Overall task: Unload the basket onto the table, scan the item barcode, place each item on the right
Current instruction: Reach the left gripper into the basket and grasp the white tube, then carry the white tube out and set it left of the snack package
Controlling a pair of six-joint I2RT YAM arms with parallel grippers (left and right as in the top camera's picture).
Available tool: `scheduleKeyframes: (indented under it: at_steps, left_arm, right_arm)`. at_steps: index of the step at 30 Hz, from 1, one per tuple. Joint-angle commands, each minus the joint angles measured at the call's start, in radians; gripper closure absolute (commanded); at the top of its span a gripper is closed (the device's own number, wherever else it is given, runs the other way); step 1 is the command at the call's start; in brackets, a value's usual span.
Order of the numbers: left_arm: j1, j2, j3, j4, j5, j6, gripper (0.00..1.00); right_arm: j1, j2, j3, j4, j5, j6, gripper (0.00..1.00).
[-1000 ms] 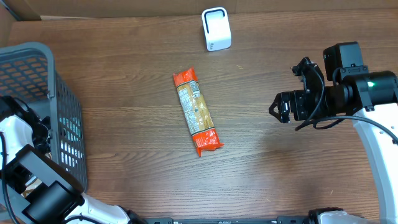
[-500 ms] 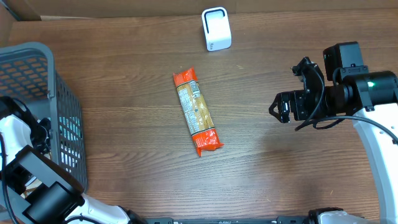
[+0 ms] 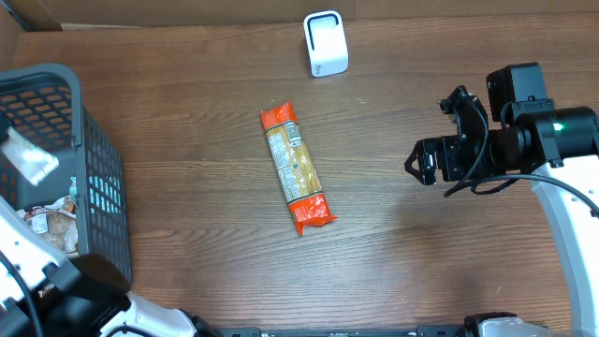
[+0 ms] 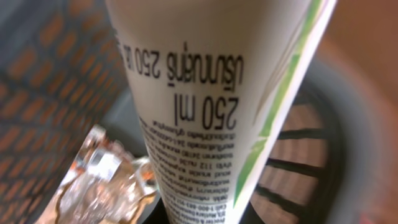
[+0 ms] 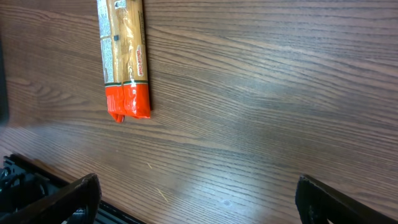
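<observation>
The bare wood (image 3: 255, 185) beside the snack packet is empty, so my left gripper needs to move over the basket's rim and then down to that spot to release the tube (image 3: 28, 154).
A white tube (image 4: 205, 93) with "250 ml" and small black print fills the left wrist view. My left gripper (image 4: 199, 218) is shut on its lower end, the fingers hidden behind it. From overhead the same white tube (image 3: 28, 154) hangs over the grey basket (image 3: 98, 178) at the far left. The white scanner (image 3: 326, 44) stands at the back centre. My right gripper (image 3: 423, 161) hovers open over bare wood on the right, its fingertips (image 5: 68, 196) wide apart with nothing between them.
An orange-ended snack packet (image 3: 296, 168) lies on the table's middle and shows at the top left as the packet (image 5: 123, 56) in the right wrist view. A crinkled clear wrapper (image 4: 99, 180) and other packets lie in the basket. A cardboard wall runs along the back.
My left gripper has shut on the white tube and lifted it up from among the basket's contents. The right arm and the packet have not moved.
</observation>
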Motion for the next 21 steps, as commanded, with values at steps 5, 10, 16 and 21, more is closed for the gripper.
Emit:
scheduleKeyframes:
  at_steps: [5, 10, 16, 21]
  left_arm:
    - [-0.166, -0.163, 0.249, -0.113, 0.255, 0.081, 0.96]
    - [-0.464, -0.166, 0.225, -0.220, 0.172, 0.041, 0.96]
    - [-0.775, -0.103, -0.027, -0.214, -0.112, -0.248, 0.96]
    - [-0.907, -0.060, -0.320, -0.046, -0.148, -0.392, 0.96]
  right_arm:
    - [0.005, -0.003, 0.021, 0.003, -0.002, 0.003, 0.00]
    - [0.005, -0.003, 0.021, 0.004, -0.002, 0.003, 0.00]
    - [0.005, -0.003, 0.021, 0.006, -0.002, 0.003, 0.00]
    - [0.005, -0.003, 0.021, 0.006, -0.002, 0.003, 0.00]
